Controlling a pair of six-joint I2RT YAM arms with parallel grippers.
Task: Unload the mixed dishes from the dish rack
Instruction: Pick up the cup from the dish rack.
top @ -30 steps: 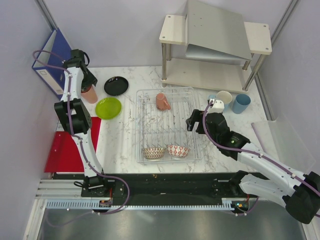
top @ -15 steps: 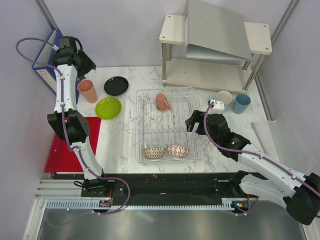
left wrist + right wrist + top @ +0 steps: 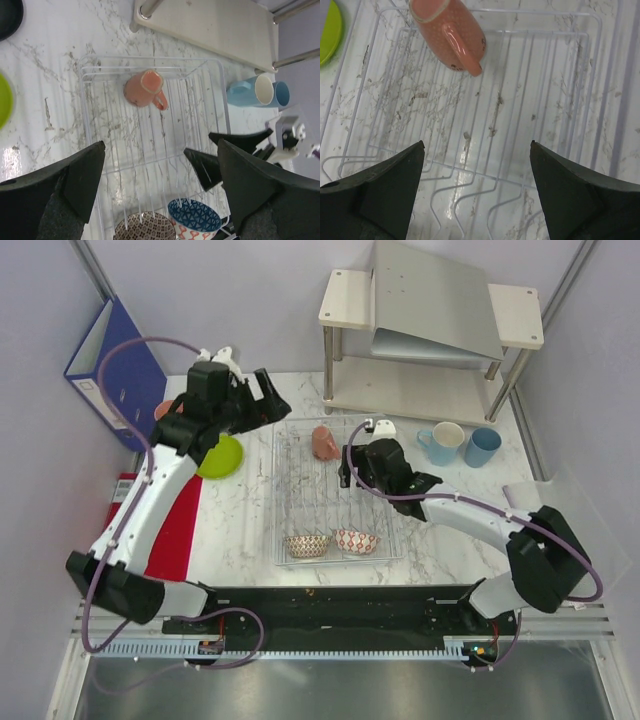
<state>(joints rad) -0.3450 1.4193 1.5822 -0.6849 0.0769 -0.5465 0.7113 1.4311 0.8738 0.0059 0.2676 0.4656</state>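
I need to move my right gripper outward and to the left in the top view next, turn it and lower it around the mug's handle, which sticks out free.
The dish rack (image 3: 330, 490) holds a salmon-pink mug (image 3: 324, 443) standing upside down at its far end and two patterned bowls at its near end, brown-white (image 3: 308, 545) and red-white (image 3: 357, 541). My left gripper (image 3: 270, 398) is open and empty above the rack's far left corner. In the left wrist view (image 3: 160, 170) it looks down on the mug (image 3: 142, 89) and the bowls (image 3: 195, 217). My right gripper (image 3: 342, 468) is open and empty over the rack, just near-right of the mug. The right wrist view (image 3: 477, 165) shows the mug (image 3: 450, 32) ahead. The black plate (image 3: 7, 15) shows only in the left wrist view.
The lime-green plate (image 3: 225, 455) and the pink cup (image 3: 165, 410) lie left of the rack, partly under my left arm. Two light-blue cups (image 3: 445, 440) (image 3: 483, 445) stand right of the rack. A beige shelf (image 3: 430, 330) stands behind, a blue binder (image 3: 115, 360) far left, a red mat (image 3: 170, 530) near left.
My left arm swung from the pink cup at far left to the rack's far left corner. My right gripper moved left over the rack towards the mug.
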